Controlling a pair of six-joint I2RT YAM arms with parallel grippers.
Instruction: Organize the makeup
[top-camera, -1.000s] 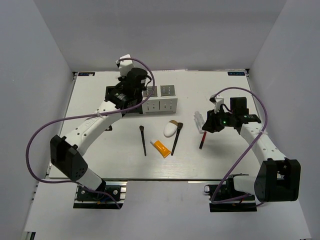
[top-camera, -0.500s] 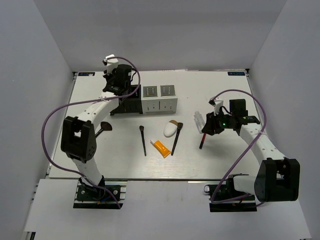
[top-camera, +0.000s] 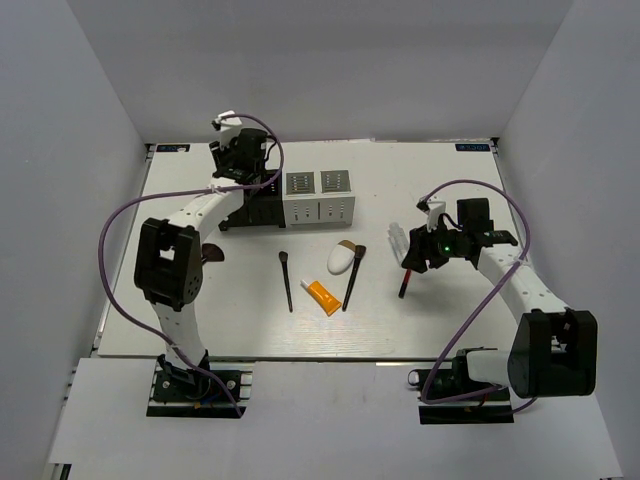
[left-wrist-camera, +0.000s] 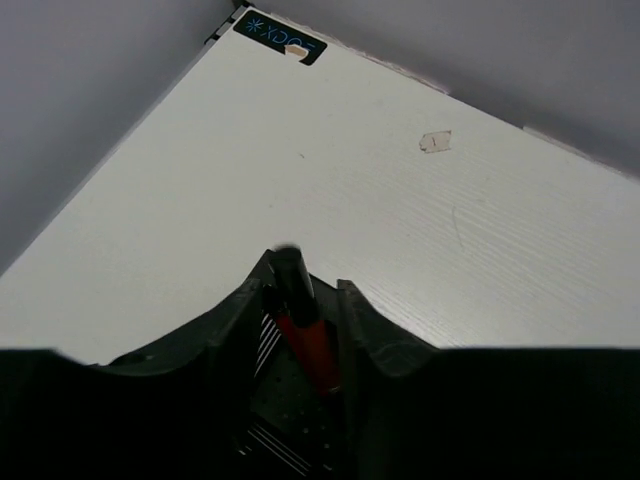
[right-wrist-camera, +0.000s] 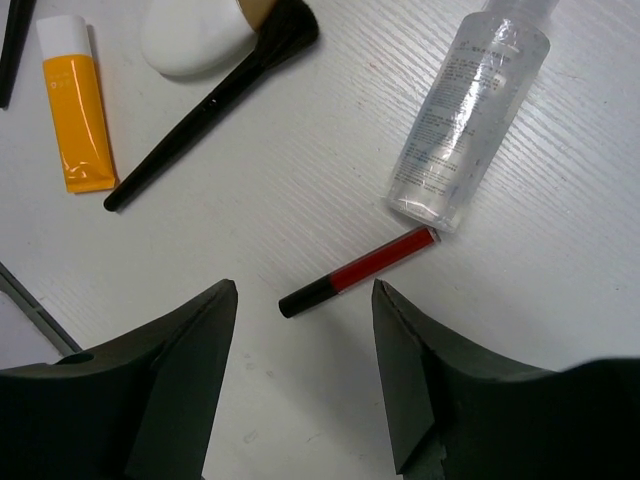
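The lip gloss tube's red half (top-camera: 407, 274) (right-wrist-camera: 383, 258) is below my right gripper at a slant to the finger gap, so I need to turn and lower my open fingers astride it.
My left gripper (top-camera: 250, 180) hangs over the black box (top-camera: 258, 212) at the back left. In the left wrist view a red and black lip gloss tube stands between its fingers (left-wrist-camera: 300, 285), leaning on the right one with a gap on the left. My right gripper (right-wrist-camera: 305, 290) is open just above another red lip gloss tube on the table, beside the clear bottle (right-wrist-camera: 468, 110). The orange tube (top-camera: 322, 296), white sponge (top-camera: 341, 260) and two black-handled brushes (top-camera: 353, 275) (top-camera: 287, 280) lie mid-table.
The white compartment boxes (top-camera: 320, 205) stand right of the black box. A brush with a brown head (top-camera: 210, 252) lies by the left arm's elbow. Grey walls close in the table (top-camera: 450, 330) at the back and sides.
The left arm drew back toward the rear left over the black box, and its jaws parted around the lip gloss tube there. The right gripper's jaws widened over the red lip gloss tube on the table.
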